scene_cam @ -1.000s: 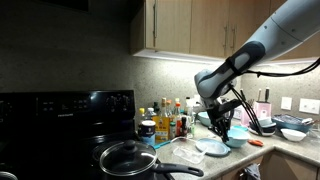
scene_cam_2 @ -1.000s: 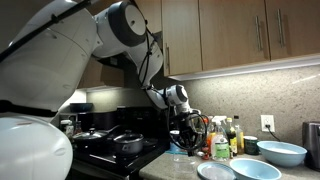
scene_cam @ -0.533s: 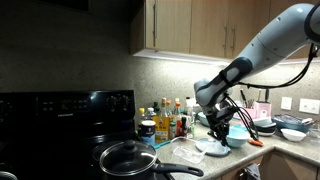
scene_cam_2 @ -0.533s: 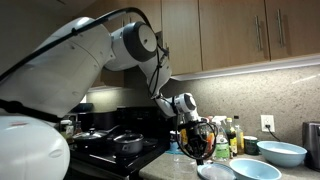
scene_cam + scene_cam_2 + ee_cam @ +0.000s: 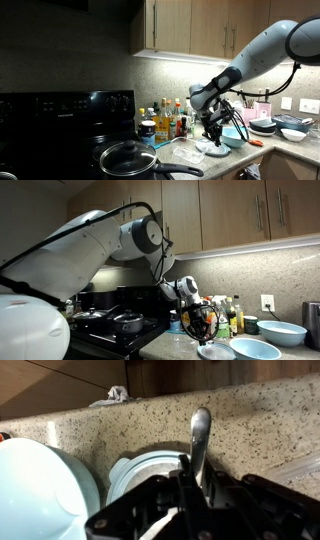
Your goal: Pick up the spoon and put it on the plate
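Note:
The metal spoon (image 5: 199, 442) is just above the pale blue-white plate, so I will lower my gripper and release it there.
My gripper (image 5: 193, 482) is shut on the metal spoon (image 5: 199, 442), whose end sticks out past the fingers over the speckled counter. The pale blue-white plate (image 5: 135, 468) lies right under the gripper, partly hidden by it. In both exterior views the gripper (image 5: 212, 136) (image 5: 199, 330) hangs just above the plate (image 5: 213, 148) (image 5: 214, 351) on the counter. The spoon is too small to make out there.
A deeper light-blue bowl (image 5: 40, 485) sits beside the plate; it also shows in an exterior view (image 5: 256, 350). A black frying pan (image 5: 128, 159) sits on the stove. Bottles (image 5: 172, 120) stand at the wall. More bowls (image 5: 282, 333) (image 5: 294, 131) stand further along the counter.
The arm has moved the gripper with the spoon down and sideways, to just over the plate.

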Tool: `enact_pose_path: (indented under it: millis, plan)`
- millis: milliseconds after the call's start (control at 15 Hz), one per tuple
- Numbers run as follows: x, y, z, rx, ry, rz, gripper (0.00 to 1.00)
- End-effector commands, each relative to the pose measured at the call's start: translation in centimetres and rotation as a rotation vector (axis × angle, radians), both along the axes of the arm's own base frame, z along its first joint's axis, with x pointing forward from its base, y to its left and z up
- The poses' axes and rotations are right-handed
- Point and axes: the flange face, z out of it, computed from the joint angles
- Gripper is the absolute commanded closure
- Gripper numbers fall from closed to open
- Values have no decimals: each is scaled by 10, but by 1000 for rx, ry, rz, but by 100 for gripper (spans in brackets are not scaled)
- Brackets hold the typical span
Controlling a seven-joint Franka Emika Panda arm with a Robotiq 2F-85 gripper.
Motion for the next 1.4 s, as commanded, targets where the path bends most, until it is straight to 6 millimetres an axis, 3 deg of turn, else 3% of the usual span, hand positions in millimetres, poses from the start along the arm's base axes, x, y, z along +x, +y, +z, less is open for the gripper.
enact_pose_path:
  millis: [0,267,333,400,800,1067,1133,1200,1333]
  plan:
    - [14,-7,-7,25,4,37,93]
    - [19,-9,-14,6,17,23,94]
    - [20,-9,-15,3,14,21,63]
    - [20,-10,-15,6,12,17,62]
    - [21,-12,-5,7,1,-8,24]
    - [8,13,31,-3,-53,-26,0]
    - [7,19,42,7,-75,-53,0]
    - [23,8,18,-15,-49,-9,11]
    - [21,18,37,-9,-76,-18,0]
